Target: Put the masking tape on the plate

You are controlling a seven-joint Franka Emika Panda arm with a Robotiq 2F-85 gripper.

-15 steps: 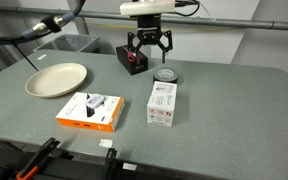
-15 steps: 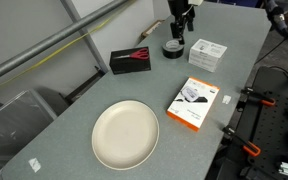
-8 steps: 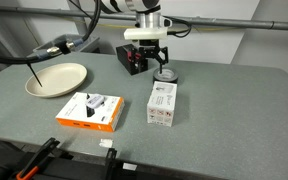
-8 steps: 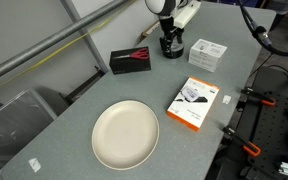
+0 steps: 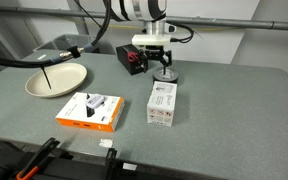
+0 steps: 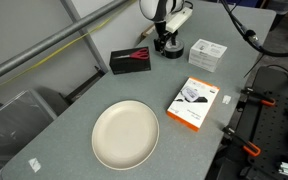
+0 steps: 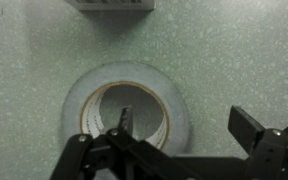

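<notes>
My gripper has one open finger over the tape's centre hole and the other outside the tape. It will lower around the tape's side [image 7: 178, 113] next and close.
The tape [image 7: 126, 108] is a black roll lying flat on the grey table, filling the middle of the wrist view. My gripper [image 7: 184, 130] is open right over it: one finger sits inside the roll's centre hole, the other outside its rim. In both exterior views my gripper [image 5: 165, 70] [image 6: 165, 40] is down at the table on the tape [image 5: 168, 77], which it partly hides. The beige plate [image 5: 56, 79] [image 6: 125, 134] lies empty, well away from the tape.
A black box with red scissors [image 5: 134, 60] [image 6: 131, 60] stands beside the tape. A white box [image 5: 162, 103] [image 6: 207, 52] and an orange-edged box [image 5: 90, 110] [image 6: 193, 102] lie nearby. The white box's edge [image 7: 109, 4] shows above the tape.
My gripper has come down from above the table onto the tape and shifted slightly sideways. The tape, plate and boxes have not moved.
</notes>
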